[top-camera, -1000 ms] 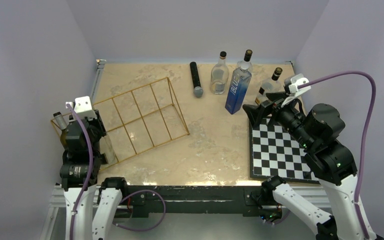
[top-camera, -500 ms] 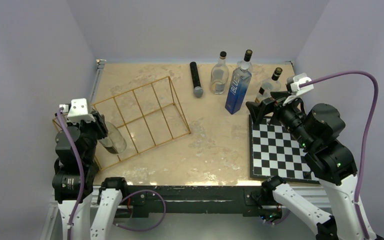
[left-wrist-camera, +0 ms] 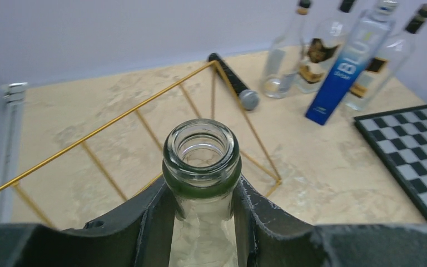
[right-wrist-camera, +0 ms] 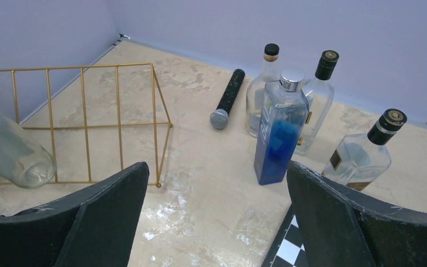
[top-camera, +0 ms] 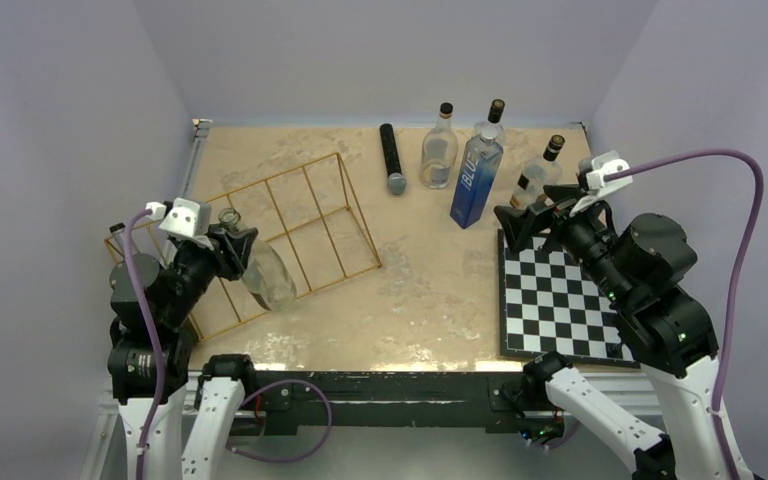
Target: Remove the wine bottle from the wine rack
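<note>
I will carry the bottle past the rack [top-camera: 305, 205] and down to let it go, because there is bare tabletop below my left gripper, to its right in the top view.
A clear, empty wine bottle [top-camera: 266, 277] hangs tilted, mouth up, over the near edge of the gold wire wine rack [top-camera: 305, 205]. My left gripper [top-camera: 235, 240] is shut on its neck just below the green-tinted lip. In the left wrist view the bottle's open mouth [left-wrist-camera: 201, 149] sits between my left gripper's [left-wrist-camera: 203, 208] black fingers, with the rack's wires [left-wrist-camera: 144, 100] behind. My right gripper [top-camera: 530, 213] is open and empty above the chessboard's far left corner. The right wrist view shows my right gripper [right-wrist-camera: 217, 211], the bottle [right-wrist-camera: 12, 158] and the rack [right-wrist-camera: 82, 69] at the left.
A blue square bottle [top-camera: 476, 180] and three clear capped bottles [top-camera: 439, 150] stand at the back right. A black microphone-like cylinder [top-camera: 391, 157] lies by the rack's far corner. A black-and-white chessboard [top-camera: 560, 300] lies at the right. Walls close in on three sides.
My left arm has swung from the rack's left end to the right and lifted, drawing the bottle along and tipping it up over the rack's near edge. The right gripper has barely moved.
</note>
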Motion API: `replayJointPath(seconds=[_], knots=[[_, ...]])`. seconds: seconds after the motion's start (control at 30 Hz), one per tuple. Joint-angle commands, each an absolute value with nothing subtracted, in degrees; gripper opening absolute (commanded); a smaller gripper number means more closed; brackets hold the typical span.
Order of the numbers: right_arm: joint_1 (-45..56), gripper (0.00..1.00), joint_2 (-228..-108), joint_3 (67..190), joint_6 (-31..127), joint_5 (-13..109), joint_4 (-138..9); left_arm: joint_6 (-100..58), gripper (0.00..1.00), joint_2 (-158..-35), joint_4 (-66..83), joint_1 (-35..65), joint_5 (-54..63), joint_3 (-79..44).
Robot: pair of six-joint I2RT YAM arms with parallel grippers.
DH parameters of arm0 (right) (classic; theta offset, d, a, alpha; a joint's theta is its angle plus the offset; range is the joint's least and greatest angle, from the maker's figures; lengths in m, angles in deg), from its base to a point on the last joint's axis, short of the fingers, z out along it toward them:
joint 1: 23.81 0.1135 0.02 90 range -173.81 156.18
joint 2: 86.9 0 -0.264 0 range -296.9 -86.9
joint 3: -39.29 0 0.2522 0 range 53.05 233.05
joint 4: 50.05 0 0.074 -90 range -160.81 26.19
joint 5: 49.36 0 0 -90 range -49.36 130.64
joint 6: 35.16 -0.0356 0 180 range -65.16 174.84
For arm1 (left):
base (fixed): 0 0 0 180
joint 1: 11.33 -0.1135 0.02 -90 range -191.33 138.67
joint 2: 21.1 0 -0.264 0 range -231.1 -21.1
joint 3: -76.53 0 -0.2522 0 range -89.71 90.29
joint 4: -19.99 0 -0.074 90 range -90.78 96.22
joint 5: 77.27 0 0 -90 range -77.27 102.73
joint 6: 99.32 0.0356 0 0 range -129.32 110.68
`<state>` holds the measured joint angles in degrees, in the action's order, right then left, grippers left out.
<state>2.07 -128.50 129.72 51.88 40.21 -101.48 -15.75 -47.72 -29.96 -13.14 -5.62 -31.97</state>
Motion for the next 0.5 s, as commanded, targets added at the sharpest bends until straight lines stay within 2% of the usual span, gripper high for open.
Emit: replayJointPath(seconds=[0.0,0.23,0.47], knots=[[2.2,0.99,-126.8,128.33,52.22,43.45,-98.99,-21.93,0.0,-47.23,-9.12,-13.0,-21.99,-31.92],[2.2,0.99,-123.97,121.21,48.7,48.73,-96.24,-30.22,0.0,-47.68,3.72,-11.16,-29.88,-38.88],[2.2,0.99,-123.05,119.13,47.14,49.47,-94.84,-25.07,0.0,-53.08,5.24,3.5,-22.22,-41.04]])
